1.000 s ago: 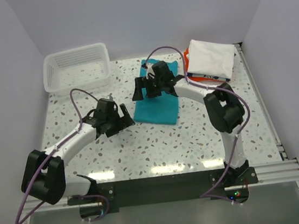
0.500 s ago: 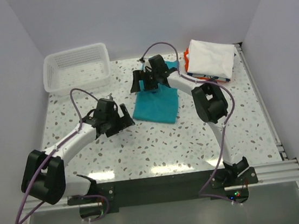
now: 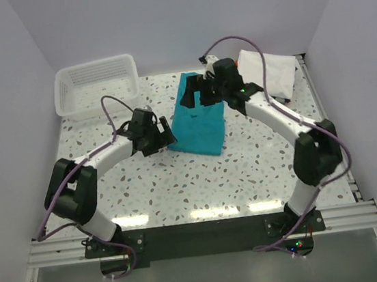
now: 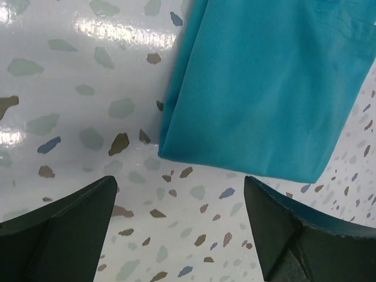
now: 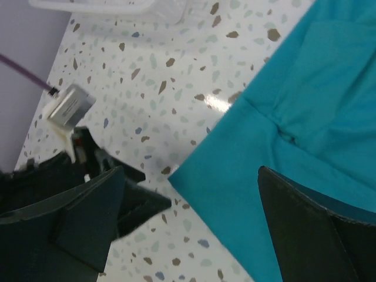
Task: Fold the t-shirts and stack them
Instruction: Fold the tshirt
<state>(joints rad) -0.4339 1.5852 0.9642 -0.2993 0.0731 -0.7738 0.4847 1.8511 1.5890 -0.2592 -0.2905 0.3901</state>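
I should lower my left gripper onto the teal t-shirt's near corner on the basket's side point(image 4: 165, 151), because only bare table shows between the gripper's open fingers.
The teal t-shirt point(image 3: 200, 127) lies folded into a rectangle at the middle of the table. It also shows in the left wrist view point(image 4: 264, 82) and the right wrist view point(image 5: 294, 141). My left gripper point(image 3: 165, 137) is open and empty, low over the table just beside the shirt's near left corner. In its own view my left gripper point(image 4: 179, 229) has bare table between the fingers. My right gripper point(image 3: 199, 98) is open and empty above the shirt's far half. A folded white t-shirt point(image 3: 275, 70) lies at the back right; under it is a folded orange-red cloth.
A white slatted basket point(image 3: 96, 87) stands at the back left, its rim point(image 5: 117, 7) just inside the right wrist view. My left gripper's fingers point(image 5: 126, 202) show below the right gripper. A metal rail point(image 3: 332, 130) runs along the table's right edge.
My left arm has reached right, bringing its gripper up to the teal shirt's near left corner. My right arm has swung its elbow out right, its gripper staying over the shirt's far half.
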